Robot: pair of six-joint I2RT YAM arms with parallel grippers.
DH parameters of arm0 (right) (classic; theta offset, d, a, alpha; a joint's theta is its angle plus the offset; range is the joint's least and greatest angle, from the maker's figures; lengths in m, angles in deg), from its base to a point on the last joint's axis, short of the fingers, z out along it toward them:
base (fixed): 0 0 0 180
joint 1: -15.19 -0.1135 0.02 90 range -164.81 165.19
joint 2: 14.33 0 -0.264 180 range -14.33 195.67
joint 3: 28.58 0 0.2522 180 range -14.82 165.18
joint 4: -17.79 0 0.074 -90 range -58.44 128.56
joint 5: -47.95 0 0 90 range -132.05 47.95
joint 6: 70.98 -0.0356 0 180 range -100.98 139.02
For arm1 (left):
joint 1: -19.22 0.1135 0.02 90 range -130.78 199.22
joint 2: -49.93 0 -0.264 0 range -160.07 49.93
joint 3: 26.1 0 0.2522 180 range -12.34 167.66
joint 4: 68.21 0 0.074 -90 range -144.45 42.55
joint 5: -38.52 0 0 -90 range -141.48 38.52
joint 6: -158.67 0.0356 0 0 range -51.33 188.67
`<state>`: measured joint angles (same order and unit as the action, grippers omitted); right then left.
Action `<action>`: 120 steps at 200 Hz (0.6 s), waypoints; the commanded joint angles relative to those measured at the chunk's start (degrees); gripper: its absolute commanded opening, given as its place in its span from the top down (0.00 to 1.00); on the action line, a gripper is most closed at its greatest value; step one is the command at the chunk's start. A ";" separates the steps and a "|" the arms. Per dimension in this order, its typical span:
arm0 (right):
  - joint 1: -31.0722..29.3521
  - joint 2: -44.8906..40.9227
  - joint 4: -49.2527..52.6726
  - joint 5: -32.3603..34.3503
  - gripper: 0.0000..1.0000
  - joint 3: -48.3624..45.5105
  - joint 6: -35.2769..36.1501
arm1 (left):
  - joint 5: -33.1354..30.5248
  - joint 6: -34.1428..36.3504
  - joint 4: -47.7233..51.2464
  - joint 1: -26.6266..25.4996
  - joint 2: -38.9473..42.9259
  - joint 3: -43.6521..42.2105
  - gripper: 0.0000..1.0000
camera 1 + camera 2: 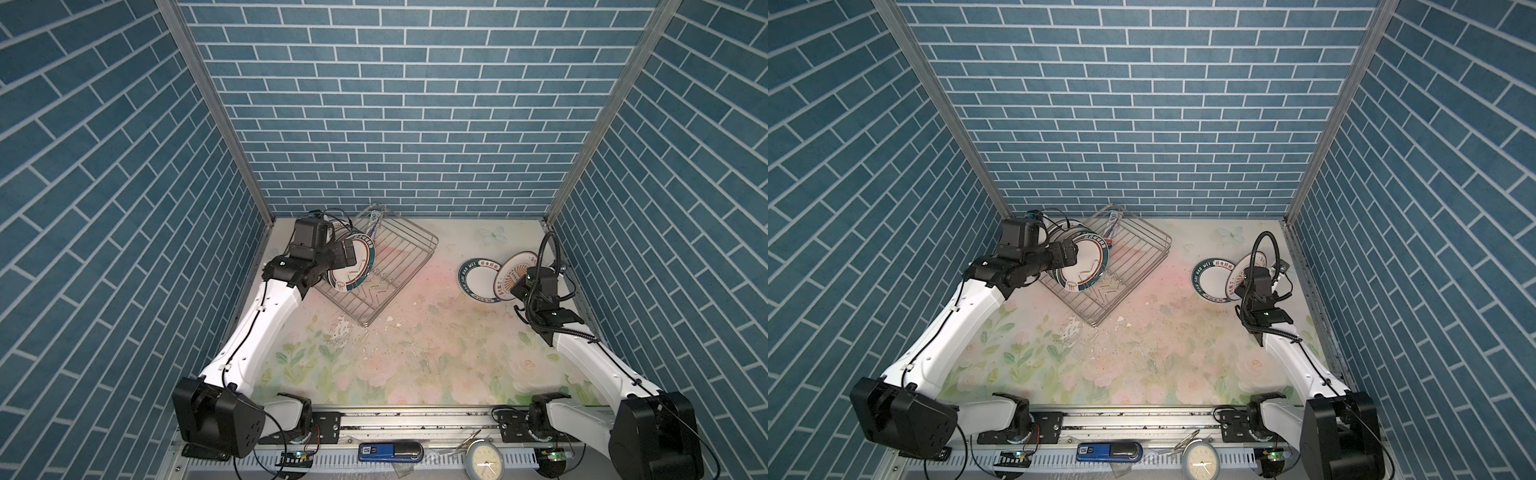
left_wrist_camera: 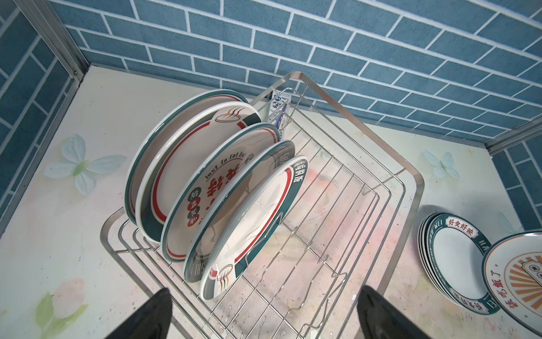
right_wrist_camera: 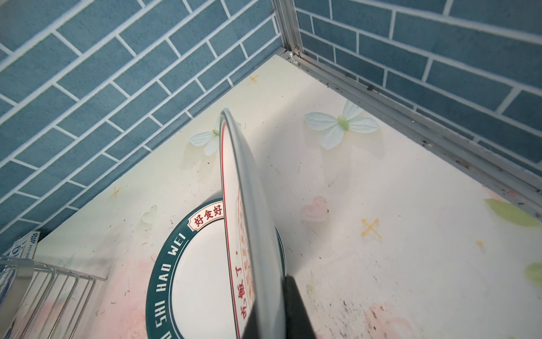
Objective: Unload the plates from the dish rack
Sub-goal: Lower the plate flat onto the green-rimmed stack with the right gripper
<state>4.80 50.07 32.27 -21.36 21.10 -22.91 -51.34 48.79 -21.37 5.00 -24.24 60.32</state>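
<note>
The plate goes down toward the rack (image 1: pixel 415 249) with my right gripper next. It tips flat to release its rim, since the teal-rimmed stack (image 1: pixel 481 281) lies below it, on the rack's side.
The silver wire dish rack (image 1: pixel 415 249) (image 1: pixel 1142 253) (image 2: pixel 337 205) sits at the back left of the table. Several plates (image 2: pixel 205 182) stand on edge in its dividers, the front one (image 2: pixel 255 232) with a teal and red rim. My left gripper (image 2: pixel 264 317) (image 1: pixel 348 259) hovers open over the rack beside that front plate, with nothing between its fingers. At the back right, my right gripper (image 3: pixel 264 317) (image 1: pixel 523 287) is shut on the rim of an orange sunburst plate (image 3: pixel 249 205) (image 1: pixel 515 270), which tilts over a flat stack of teal-rimmed plates (image 3: pixel 190 278) (image 1: pixel 478 278) (image 2: pixel 451 258).
A paper label (image 2: pixel 278 102) hangs in the rack's far corner. Blue brick walls close in the floral table (image 1: pixel 415 353) on three sides. A small round clock (image 1: pixel 484 459) and a blue device (image 1: pixel 388 453) lie beyond the front rail.
</note>
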 commanded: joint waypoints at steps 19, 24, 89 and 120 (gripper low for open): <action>1.77 2.88 -3.56 -7.08 1.00 0.90 -5.31 | 0.13 1.51 1.63 0.04 -0.30 1.24 0.01; 1.97 3.31 -3.52 -7.75 1.00 0.95 -5.73 | -0.08 1.47 1.41 0.07 -0.31 1.16 0.01; 3.73 8.77 -2.62 -17.74 0.96 2.10 -10.17 | -0.47 1.48 1.98 0.06 -2.22 1.34 0.01; 3.94 9.43 -1.37 -18.88 0.81 2.43 -9.77 | -0.25 1.93 1.88 0.07 -2.21 1.30 0.01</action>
<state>8.60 58.63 28.29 -37.73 21.91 -32.38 -51.45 49.64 -20.41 4.98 -26.36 60.37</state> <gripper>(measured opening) 0.153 0.994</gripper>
